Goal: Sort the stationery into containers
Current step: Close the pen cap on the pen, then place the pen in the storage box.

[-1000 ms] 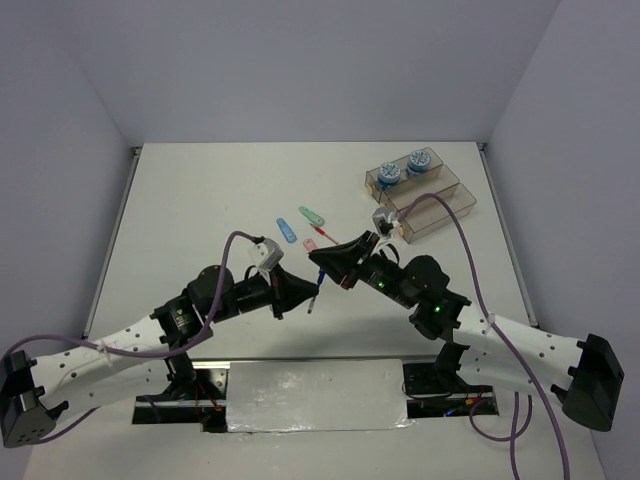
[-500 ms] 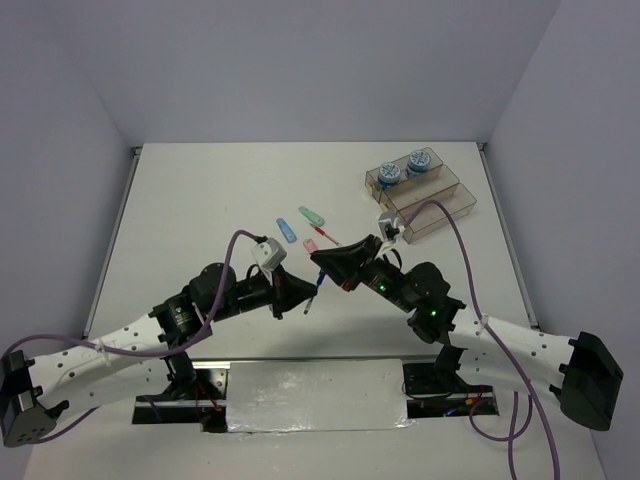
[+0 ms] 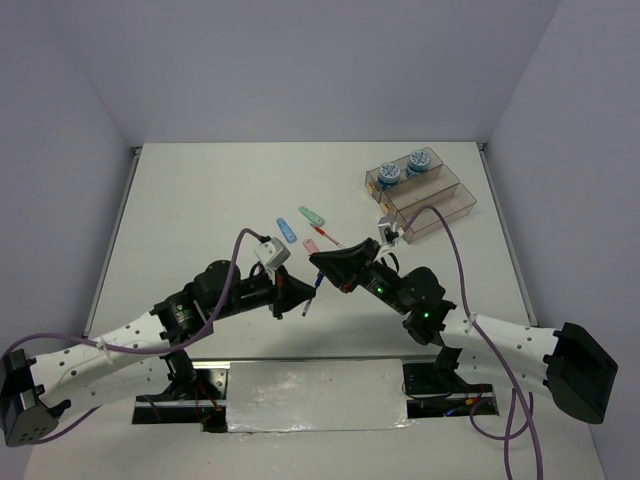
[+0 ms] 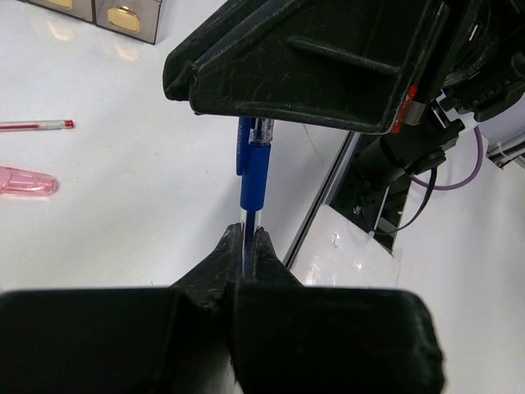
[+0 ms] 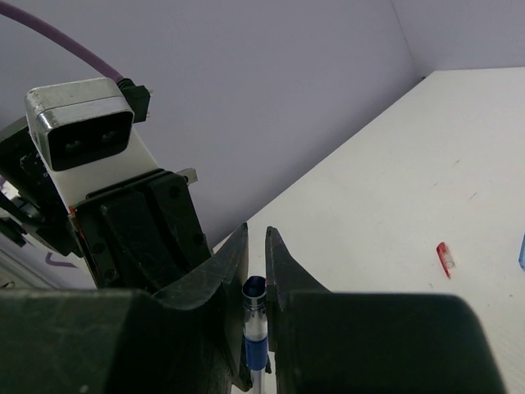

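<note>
The middle bin [image 3: 420, 188] [image 4: 69, 7] stands outward, to my left gripper's right in the top view. My left gripper will carry the blue pen outward over it and let the pen go.
A blue pen [image 3: 313, 288] hangs above the table between the two arms. My left gripper [image 3: 300, 293] is shut on its clear lower barrel [image 4: 246, 234]. My right gripper [image 3: 323, 271] comes from the other side, and its fingers press on both sides of the pen's top end [image 5: 255, 305]. Still on the table are a red pen [image 3: 327, 238], a blue piece [image 3: 287, 231], a green piece [image 3: 312, 215] and a pink piece [image 3: 310, 245]. The containers [image 3: 438, 214] stand at the far right, with two blue-and-white-lidded jars [image 3: 390, 176] in the rear bin.
In the left wrist view the red pen [image 4: 33, 125] and pink piece [image 4: 25, 180] lie left of the grippers. The table's front edge [image 4: 328, 197] runs just right of the pen. A tiny red bit [image 5: 444, 257] lies on the table in the right wrist view.
The right arm has moved down a little, keeping its fingers at the pen's top end. The left gripper has kept hold of the pen and barely moved.
</note>
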### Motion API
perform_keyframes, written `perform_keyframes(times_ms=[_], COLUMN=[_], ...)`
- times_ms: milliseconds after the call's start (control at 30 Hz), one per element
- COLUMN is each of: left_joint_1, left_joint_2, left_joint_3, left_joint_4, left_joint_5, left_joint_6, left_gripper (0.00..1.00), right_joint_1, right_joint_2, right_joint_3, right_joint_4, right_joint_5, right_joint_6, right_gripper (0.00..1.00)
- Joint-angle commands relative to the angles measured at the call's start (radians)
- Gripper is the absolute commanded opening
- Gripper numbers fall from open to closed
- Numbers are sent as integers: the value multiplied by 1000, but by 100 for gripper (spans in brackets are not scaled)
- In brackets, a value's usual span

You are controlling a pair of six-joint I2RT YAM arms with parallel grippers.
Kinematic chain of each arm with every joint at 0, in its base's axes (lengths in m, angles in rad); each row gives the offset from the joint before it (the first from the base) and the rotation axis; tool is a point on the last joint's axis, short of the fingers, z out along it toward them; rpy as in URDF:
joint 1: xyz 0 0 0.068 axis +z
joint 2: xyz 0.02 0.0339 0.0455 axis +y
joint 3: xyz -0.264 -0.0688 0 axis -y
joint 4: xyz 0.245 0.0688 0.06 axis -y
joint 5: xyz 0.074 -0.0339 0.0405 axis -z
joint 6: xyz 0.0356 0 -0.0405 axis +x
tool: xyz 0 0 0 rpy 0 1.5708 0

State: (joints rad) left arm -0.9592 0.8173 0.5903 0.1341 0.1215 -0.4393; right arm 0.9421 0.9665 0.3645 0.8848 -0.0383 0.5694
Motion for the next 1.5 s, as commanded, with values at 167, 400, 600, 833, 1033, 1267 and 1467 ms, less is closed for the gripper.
perform_keyframes(times_ms=[167,400,600,833,1033,1267,1467], left_joint_1=[69,103,120,154,154,152,152], left_joint_2=[-32,-29,-27,-43,-21,-32,-35], left_joint_3=[123,128,151,154,120,3,-34], left_joint_4=[355,384,374,377,332,282,245], left_joint_5=[18,59,81,104,130,147,110], left_joint_6=[-6,-27,-27,-44,-15,13,22], left_gripper=[0,0,0,0,0,0,0], right_joint_1=[37,53,61,66,60,-53,-172], right_joint_2=[51,127,156,169,112,-29,-94], right_joint_3=[-55,-76,-72,-50,5,158,271], right_joint_4=[-126,-60,-46,-64,-131,-365,-451], right_joint_5=[-80,-86,-100,-104,-104,-86,-158], right_joint_6=[-9,4,0,-11,-12,-43,-55], right_gripper=[0,0,0,0,15,71,75])
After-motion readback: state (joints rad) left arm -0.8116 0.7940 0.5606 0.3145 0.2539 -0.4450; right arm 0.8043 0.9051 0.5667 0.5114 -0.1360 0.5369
